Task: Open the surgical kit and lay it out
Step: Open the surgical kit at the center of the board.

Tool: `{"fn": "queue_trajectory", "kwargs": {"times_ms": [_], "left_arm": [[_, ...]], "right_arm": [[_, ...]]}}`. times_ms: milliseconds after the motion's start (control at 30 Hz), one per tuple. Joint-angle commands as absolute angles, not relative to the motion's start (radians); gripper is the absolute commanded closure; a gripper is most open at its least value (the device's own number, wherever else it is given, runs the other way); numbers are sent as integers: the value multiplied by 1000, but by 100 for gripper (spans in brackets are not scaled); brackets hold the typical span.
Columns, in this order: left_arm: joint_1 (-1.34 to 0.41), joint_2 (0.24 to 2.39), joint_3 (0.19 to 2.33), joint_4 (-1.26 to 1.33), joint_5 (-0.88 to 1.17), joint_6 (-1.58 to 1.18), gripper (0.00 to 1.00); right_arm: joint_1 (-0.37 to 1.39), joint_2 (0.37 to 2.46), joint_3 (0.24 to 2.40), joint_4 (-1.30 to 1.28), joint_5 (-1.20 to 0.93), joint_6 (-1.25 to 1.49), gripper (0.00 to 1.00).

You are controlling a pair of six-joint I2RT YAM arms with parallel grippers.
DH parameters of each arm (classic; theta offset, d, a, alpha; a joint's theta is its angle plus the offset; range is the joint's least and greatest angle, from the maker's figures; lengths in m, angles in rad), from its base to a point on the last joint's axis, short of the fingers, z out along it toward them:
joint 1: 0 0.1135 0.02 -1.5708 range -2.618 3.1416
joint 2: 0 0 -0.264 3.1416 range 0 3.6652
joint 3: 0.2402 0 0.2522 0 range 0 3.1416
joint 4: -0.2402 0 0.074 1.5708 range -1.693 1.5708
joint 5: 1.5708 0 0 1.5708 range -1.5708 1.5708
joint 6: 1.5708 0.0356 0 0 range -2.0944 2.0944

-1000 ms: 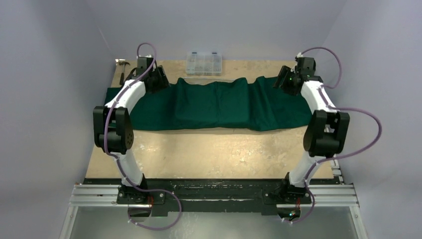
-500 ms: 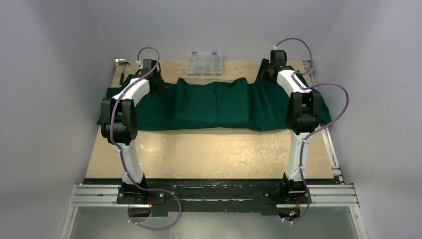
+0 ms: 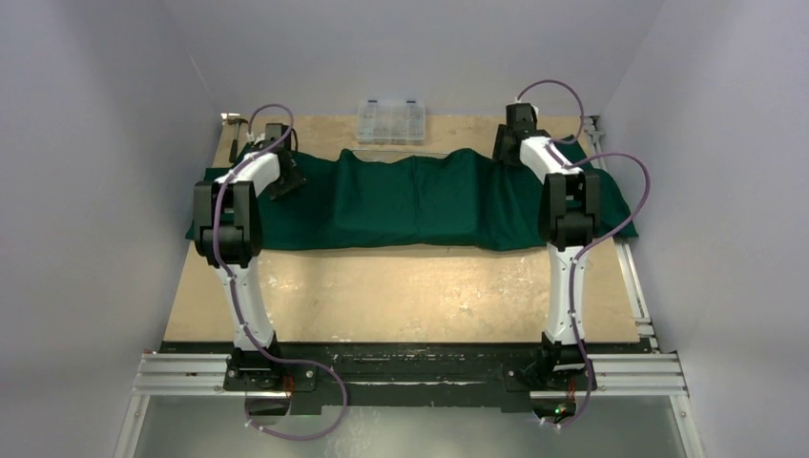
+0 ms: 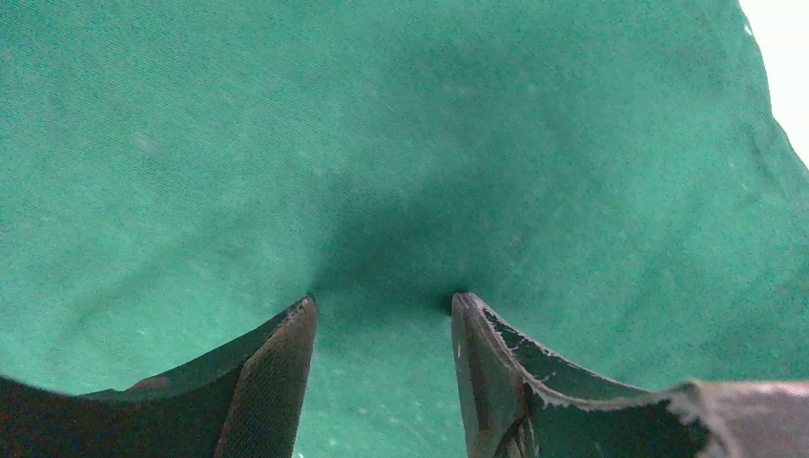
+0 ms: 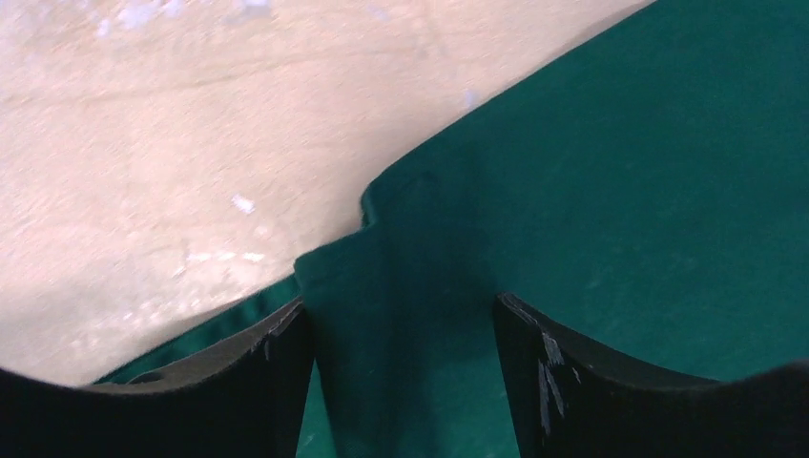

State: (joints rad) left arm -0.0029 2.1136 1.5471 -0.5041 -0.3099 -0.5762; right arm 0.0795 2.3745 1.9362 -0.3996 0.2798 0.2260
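Observation:
My right gripper lifts toward the side bar next, then comes down onto the cloth's far edge, which runs on past the cloth's folded flap.
The surgical kit shows only as its dark green cloth wrap (image 3: 410,205), spread across the far half of the table with a raised hump in the middle; whatever it covers is hidden. My left gripper (image 3: 284,179) is low over the cloth's left wing. In the left wrist view it (image 4: 382,305) stands open, tips at the flat cloth (image 4: 382,143), nothing between them. My right gripper (image 3: 508,143) is at the cloth's far edge, right of the hump. It (image 5: 401,305) is open, straddling a folded flap of the cloth (image 5: 401,248).
A clear plastic compartment box (image 3: 389,121) stands at the back centre, just beyond the cloth. A small hammer (image 3: 234,135) lies at the back left corner. Bare wooden tabletop (image 3: 401,296) stretches between the cloth and the arm bases. Enclosure walls stand close on both sides.
My right arm has swung inward from the cloth's right end to its far edge beside the hump. My left gripper has dropped slightly toward me onto the left wing.

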Motion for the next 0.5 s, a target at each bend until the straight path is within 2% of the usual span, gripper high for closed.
{"fn": "queue_trajectory", "kwargs": {"times_ms": [0,133,300,400,467], "left_arm": [[48,2148,1590,-531,-380,-616,47],[59,2194,1616,-557,-408,-616,47],[63,2235,1642,-560,-408,-606,47],[64,2253,1654,-563,-408,-609,48],[65,2261,1656,-566,-409,-608,48]], "right_arm": [[34,2405,2021,-495,425,248,30],[-10,2424,2045,-547,453,248,30],[-38,2394,2021,-467,309,272,31],[-40,2409,2077,-460,259,288,31],[-45,2429,2144,-469,231,316,26]]}}
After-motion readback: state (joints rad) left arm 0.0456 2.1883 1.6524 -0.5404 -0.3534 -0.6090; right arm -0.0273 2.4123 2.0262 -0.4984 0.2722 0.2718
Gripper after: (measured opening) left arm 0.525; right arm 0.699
